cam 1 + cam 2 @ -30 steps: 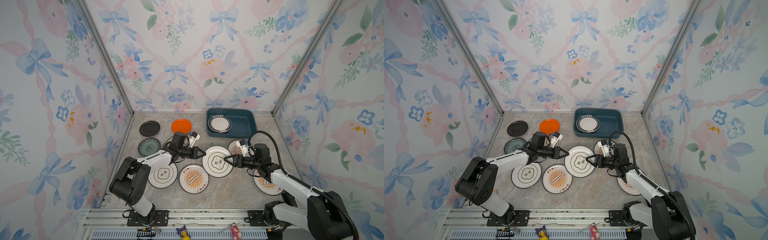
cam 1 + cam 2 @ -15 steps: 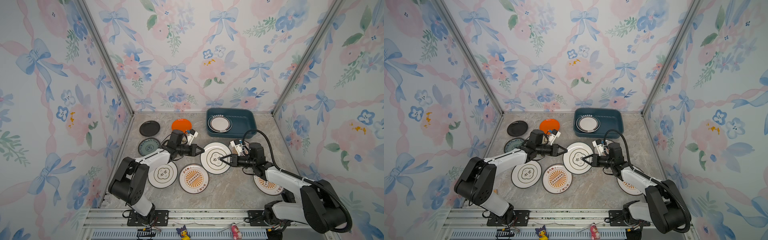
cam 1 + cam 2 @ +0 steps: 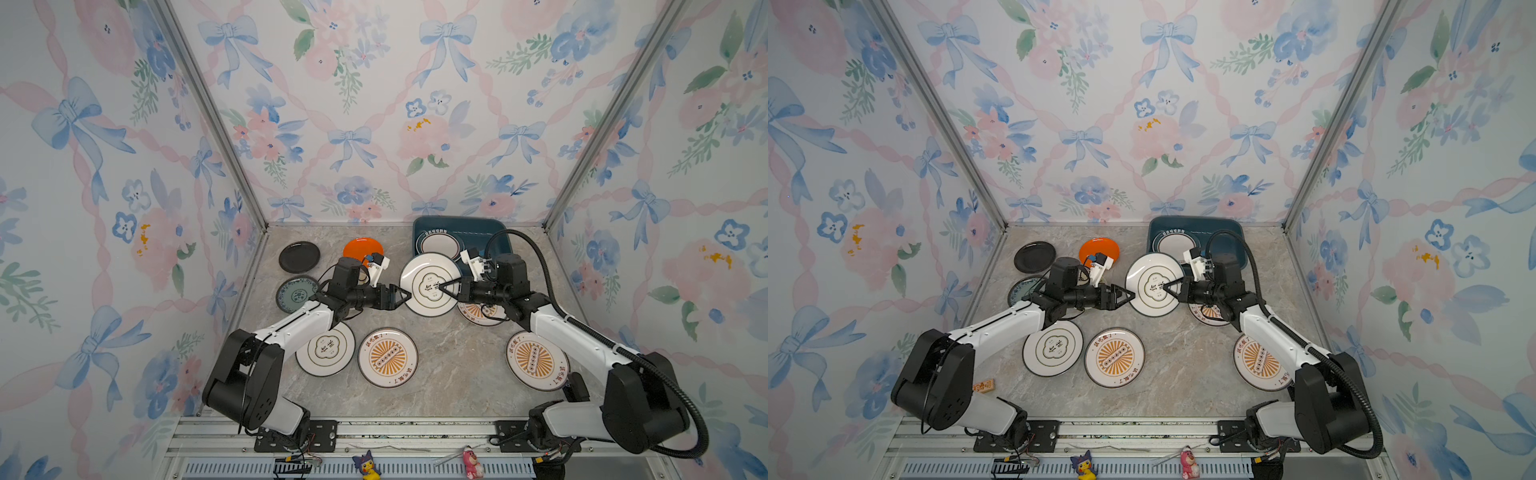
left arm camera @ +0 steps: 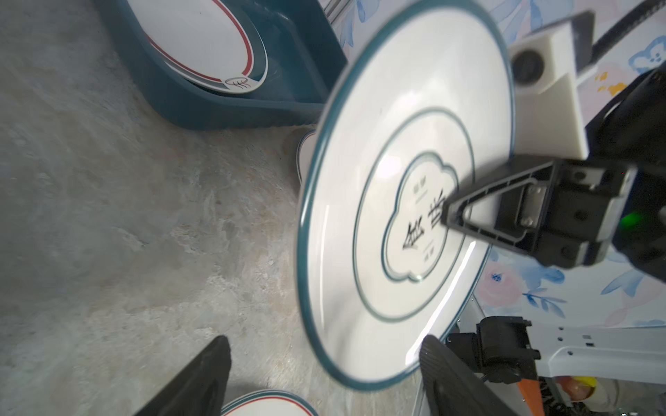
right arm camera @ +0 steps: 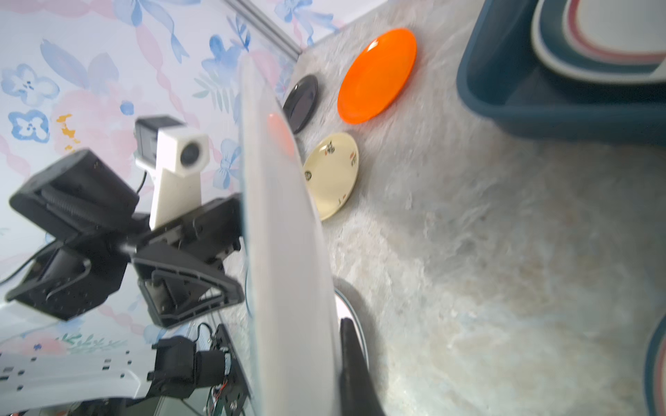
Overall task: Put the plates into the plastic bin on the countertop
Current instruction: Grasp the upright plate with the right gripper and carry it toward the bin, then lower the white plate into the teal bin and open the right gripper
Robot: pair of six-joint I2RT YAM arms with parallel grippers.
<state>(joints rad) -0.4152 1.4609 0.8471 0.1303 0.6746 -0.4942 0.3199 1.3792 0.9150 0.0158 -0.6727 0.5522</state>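
The navy-rimmed plate (image 3: 439,241) (image 5: 617,31) lies flat inside the bin, so the right gripper needs to move outward over the bin and lower the cloud plate onto it to let go.
A white plate with a cloud emblem (image 3: 428,274) (image 3: 1152,272) hangs tilted above the countertop (image 3: 453,365). My right gripper (image 3: 444,287) (image 3: 1168,286) (image 5: 324,345) is shut on its right side, one finger across the emblem. My left gripper (image 3: 405,296) (image 3: 1128,296) (image 4: 326,349) stands open, its fingers either side of the plate's left rim (image 4: 338,374) without touching it. The plastic bin (image 3: 498,237) (image 3: 1235,232) (image 4: 252,111) sits just behind, with a navy-rimmed plate (image 3: 440,245) (image 4: 201,39) inside.
Black (image 3: 299,257), orange (image 3: 361,249) and teal-patterned (image 3: 296,294) plates lie at the back left. A yellow one (image 5: 331,176) lies under the left arm. A cloud plate (image 3: 326,348) and sunburst plates (image 3: 387,357) (image 3: 536,360) (image 3: 478,311) lie nearer the front.
My right gripper has shut on the cloud plate and my left gripper has let go of its left rim and opened. The plate has risen and moved back towards the bin.
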